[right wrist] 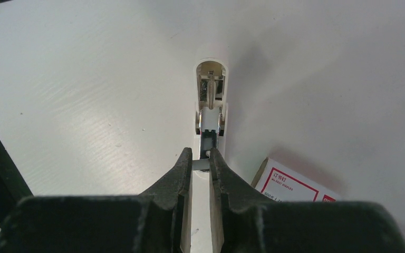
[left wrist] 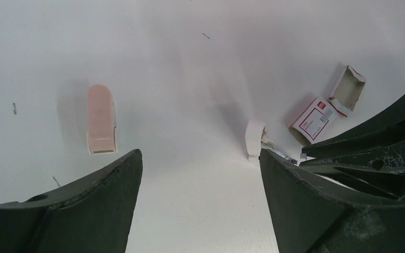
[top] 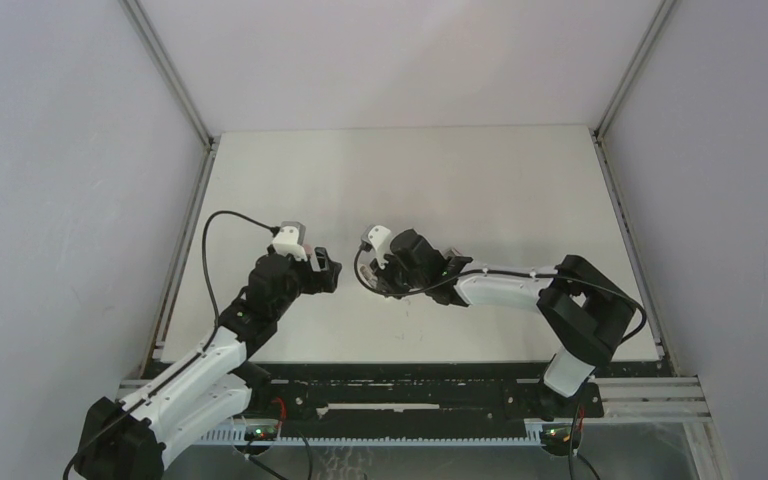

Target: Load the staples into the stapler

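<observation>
The staple strip sits slightly off the line of the stapler's channel, so next I will lower my right gripper, ease it over the stapler's near end (right wrist: 207, 155) and release the strip there.
The white stapler (right wrist: 211, 100) lies opened on the table, its metal magazine channel facing up. My right gripper (right wrist: 201, 159) is over its near end, shut on a small silvery-grey staple strip (right wrist: 201, 164) held at the channel. The red-and-white staple box (right wrist: 290, 185) lies just right of the stapler. In the left wrist view the box (left wrist: 314, 121) has its inner tray pulled out, and the stapler's white end (left wrist: 254, 138) shows beside the right fingers. My left gripper (left wrist: 199, 158) is open and empty, hovering left of the stapler. In the top view the two grippers, left (top: 328, 270) and right (top: 385, 280), nearly face each other.
A pale pink oblong block (left wrist: 101, 118) lies on the table left of my left gripper. A few loose specks, perhaps staples, lie on the white tabletop (top: 410, 180). Grey walls close in the table on the left, right and back.
</observation>
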Tool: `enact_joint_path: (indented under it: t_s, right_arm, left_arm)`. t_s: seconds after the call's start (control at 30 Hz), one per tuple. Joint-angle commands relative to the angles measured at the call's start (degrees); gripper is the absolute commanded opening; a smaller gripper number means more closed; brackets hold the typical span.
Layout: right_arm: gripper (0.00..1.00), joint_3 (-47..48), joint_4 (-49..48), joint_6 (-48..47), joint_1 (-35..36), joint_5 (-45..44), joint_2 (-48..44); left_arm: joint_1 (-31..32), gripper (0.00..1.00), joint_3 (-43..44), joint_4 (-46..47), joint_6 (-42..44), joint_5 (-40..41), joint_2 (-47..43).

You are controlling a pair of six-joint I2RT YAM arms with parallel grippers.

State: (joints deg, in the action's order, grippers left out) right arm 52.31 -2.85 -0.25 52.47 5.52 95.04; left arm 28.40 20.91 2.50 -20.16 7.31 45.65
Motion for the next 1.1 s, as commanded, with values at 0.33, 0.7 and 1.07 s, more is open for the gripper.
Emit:
enact_joint_path:
  t_s: [0.33, 0.7, 1.07]
  right_arm:
    - [0.04, 4.10, 1.35, -2.29, 0.88, -1.43, 3.23]
    - [0.04, 4.70, 1.55, -2.55, 0.93, -2.62, 4.43]
    - [0.03, 5.14, 1.73, -2.91, 0.96, -3.56, 5.36]
  left_arm:
    - [-0.28, 0.85, -0.41, 3.14, 2.06, -0.53, 0.37]
    - [-0.28, 0.85, -0.43, 3.03, 2.23, -0.77, -0.09]
    - [-0.28, 0.85, -0.52, 2.86, 2.41, -0.72, -0.52]
